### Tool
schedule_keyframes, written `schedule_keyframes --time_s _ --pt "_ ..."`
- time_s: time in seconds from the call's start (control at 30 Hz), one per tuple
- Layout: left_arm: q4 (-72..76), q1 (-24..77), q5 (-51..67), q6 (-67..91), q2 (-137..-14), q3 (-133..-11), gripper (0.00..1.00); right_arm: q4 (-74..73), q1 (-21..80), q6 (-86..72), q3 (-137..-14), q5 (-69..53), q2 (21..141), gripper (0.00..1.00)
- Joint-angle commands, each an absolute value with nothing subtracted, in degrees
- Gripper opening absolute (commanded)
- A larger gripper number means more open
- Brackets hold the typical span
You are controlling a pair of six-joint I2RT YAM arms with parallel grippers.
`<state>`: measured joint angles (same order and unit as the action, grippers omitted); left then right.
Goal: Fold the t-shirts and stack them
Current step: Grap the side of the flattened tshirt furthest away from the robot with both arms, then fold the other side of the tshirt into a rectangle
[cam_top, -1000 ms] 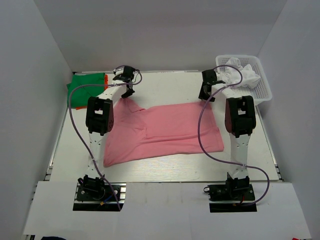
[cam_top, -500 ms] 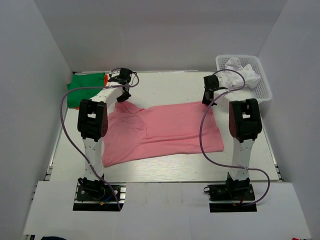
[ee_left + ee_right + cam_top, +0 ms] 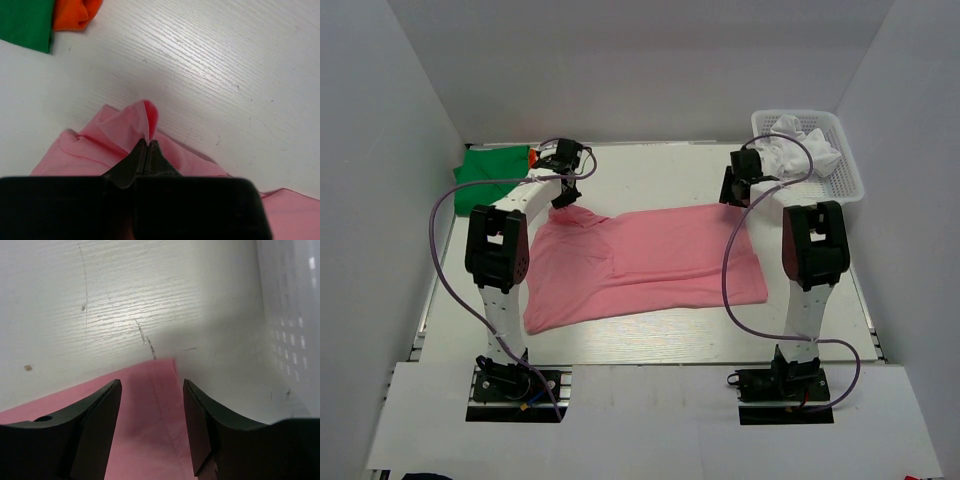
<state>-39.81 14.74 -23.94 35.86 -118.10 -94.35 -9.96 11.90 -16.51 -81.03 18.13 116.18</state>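
Observation:
The pinched far fold goes back over the pink t-shirt's near part, which lies back from the gripper, next. My left gripper draws it there and then lets go, since the cloth lies spread.
A pink t-shirt (image 3: 650, 262) lies spread across the middle of the table. My left gripper (image 3: 565, 196) is at its far left corner. In the left wrist view that gripper (image 3: 148, 143) is shut on a raised fold of the pink cloth (image 3: 127, 127). My right gripper (image 3: 732, 194) hangs over the shirt's far right corner. Its jaws (image 3: 151, 386) stand open on either side of that pink corner (image 3: 150, 410), gripping nothing. A green t-shirt (image 3: 490, 166) and an orange one (image 3: 533, 157) lie folded at the far left. A white one (image 3: 800, 150) sits crumpled in the basket.
A white mesh basket (image 3: 847, 185) stands at the far right, and its wall (image 3: 292, 315) is close beside my right gripper. The green (image 3: 25, 22) and orange (image 3: 75, 12) cloth lie just beyond my left gripper. White walls enclose the table.
Both arms' elbows have swung outward and toward the near edge. The left gripper has shifted slightly left, still pinching the pink cloth. The right gripper stays over the far right corner.

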Motion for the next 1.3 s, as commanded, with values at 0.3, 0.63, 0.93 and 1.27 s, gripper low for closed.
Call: schedule_keyframes --time_s 0.3,0.63,0.93,1.27 --pt "-40.1 14.9 -23.7 35.2 -116.9 -97.0 0.0 -16.6 11.9 -19.1 -88.2 17.4 123.1 0.31" --pt "-43.6 14.9 -24.8 35.7 -114.0 -94.6 0.0 -13.2 12.0 -16.5 -86.7 14.9 119.8 0.0" --pt "-48.3 14.9 -23.6 42.5 -101.7 -83.4 0.0 -9.0 12.1 -14.6 -77.3 16.3 107.6 0.0" --pt "-47.8 14.9 -16.6 48.3 -81.6 -60.3 0.0 -2.3 11.9 -14.5 -62.0 13.4 94.1 0.0"
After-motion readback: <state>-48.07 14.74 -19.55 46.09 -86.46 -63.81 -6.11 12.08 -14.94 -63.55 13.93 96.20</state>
